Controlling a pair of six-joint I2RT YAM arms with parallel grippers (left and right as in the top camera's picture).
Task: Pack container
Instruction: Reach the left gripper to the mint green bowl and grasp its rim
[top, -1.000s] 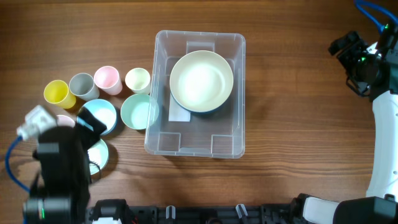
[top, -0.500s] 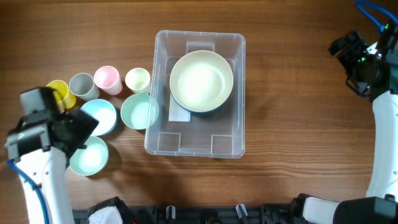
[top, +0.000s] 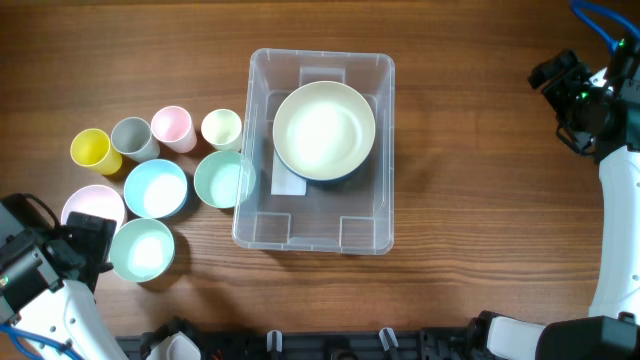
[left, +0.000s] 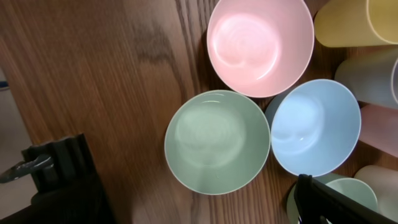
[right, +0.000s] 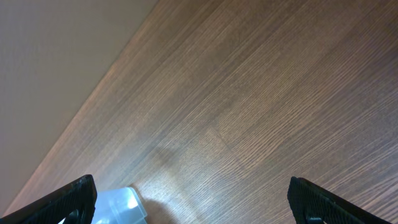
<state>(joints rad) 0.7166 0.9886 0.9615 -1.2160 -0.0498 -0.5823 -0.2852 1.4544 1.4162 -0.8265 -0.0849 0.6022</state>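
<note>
I should move my left gripper down and to its right in the overhead view, because the front mint bowl is there, and lower it onto its unobstructed near rim (top: 121, 271) (left: 171, 126).
The clear container (top: 385, 200) stands mid-table with a large cream bowl (top: 324, 130) inside it. To its left are a mint bowl (top: 223, 178), a blue bowl (top: 156, 188), a pink bowl (top: 92, 207) and another mint bowl (top: 142, 249). My left gripper (top: 92, 242) is at the front left beside these bowls, open and empty. Its wrist view shows the green bowl (left: 217, 142), pink bowl (left: 260, 43) and blue bowl (left: 316, 126) ahead of the open jaws (left: 186, 208). My right gripper (top: 565, 85) is far right, open and empty (right: 199, 208), with a container corner (right: 118, 205) in its view.
Yellow (top: 90, 148), grey (top: 132, 137), pink (top: 172, 127) and cream (top: 222, 128) cups stand in a row behind the bowls. A white label (top: 288, 185) lies on the container's base. The table's front edge runs just below my left arm.
My left arm has swung back from above the bowls to the front left corner, uncovering the pink bowl and the front mint bowl. The right arm has not moved.
</note>
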